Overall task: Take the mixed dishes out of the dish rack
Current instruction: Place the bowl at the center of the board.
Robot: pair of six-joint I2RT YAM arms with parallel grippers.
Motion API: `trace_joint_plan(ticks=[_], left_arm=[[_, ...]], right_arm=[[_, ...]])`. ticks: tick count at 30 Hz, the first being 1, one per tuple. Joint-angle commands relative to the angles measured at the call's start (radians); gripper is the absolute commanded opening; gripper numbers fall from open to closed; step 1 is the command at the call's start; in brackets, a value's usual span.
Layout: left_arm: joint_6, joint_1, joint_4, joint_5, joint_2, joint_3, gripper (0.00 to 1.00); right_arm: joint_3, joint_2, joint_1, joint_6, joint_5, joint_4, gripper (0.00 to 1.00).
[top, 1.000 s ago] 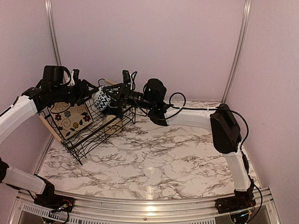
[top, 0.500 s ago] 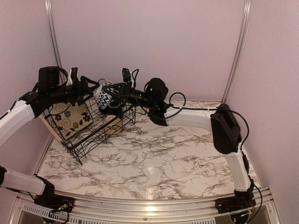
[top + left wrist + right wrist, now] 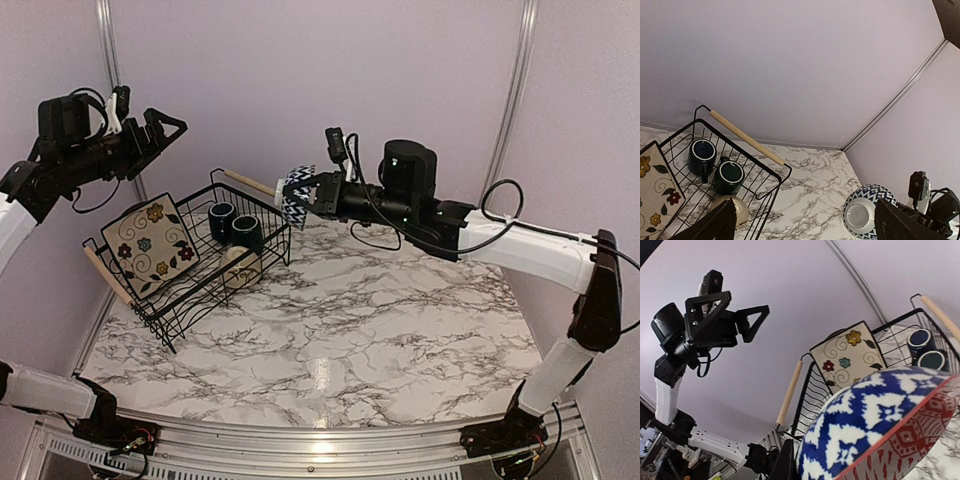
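I will swing my right gripper over, turn the bowl [image 3: 294, 189] upright, lower it and let it go on empty marble by the wall [image 3: 480, 298]. That spot is below the gripper, to its right in the top view.
The dish rack [image 3: 176, 300], a black wire basket with wooden handles, stands at the table's back left. In it lean a square cream flowered plate [image 3: 151, 245], two dark mugs [image 3: 222, 217] [image 3: 247, 231] and a round beige dish [image 3: 240, 266]. My right gripper [image 3: 302, 190] is shut on the rim of a blue-and-white patterned bowl [image 3: 294, 189], held in the air just right of the rack's far handle. That bowl [image 3: 875, 425] fills the right wrist view, beside one dark finger [image 3: 789, 462]. My left gripper [image 3: 152, 130] hangs open and empty high above the rack's left end.
The rack's far wooden handle [image 3: 746, 137] sits close to the back wall. Marble table [image 3: 380, 330] spreads right of and in front of the rack. Walls close in on the left and back. The right arm's cable [image 3: 505, 205] loops above its forearm.
The right gripper shut on the patterned bowl and carried it up and to the right, away from the left gripper, which had held it above the rack. The left gripper rose away from the rack and opened wide.
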Motion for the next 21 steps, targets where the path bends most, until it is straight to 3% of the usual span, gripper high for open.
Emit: trace_joint_plan(ticks=[1, 7, 10, 13, 21], left_arm=[[0.07, 0.007, 0.019, -0.116, 0.026, 0.014, 0.99], [0.149, 0.006, 0.066, -0.207, 0.104, 0.05, 0.99], [0.202, 0.006, 0.07, -0.285, 0.115, 0.03, 0.99], [0.223, 0.006, 0.117, -0.363, 0.09, -0.053, 0.99], [0.269, 0.025, 0.202, -0.406, 0.043, -0.228, 0.99]], right_arm=[[-0.096, -0.151, -0.032, -0.346, 0.432, -0.471, 0.0], [-0.203, -0.246, -0.043, -0.371, 0.834, -0.866, 0.0], [-0.231, -0.259, -0.071, -0.33, 0.956, -1.011, 0.0], [-0.224, -0.225, -0.228, -0.256, 0.9, -1.14, 0.0], [-0.205, -0.104, -0.531, -0.348, 0.743, -1.192, 0.0]])
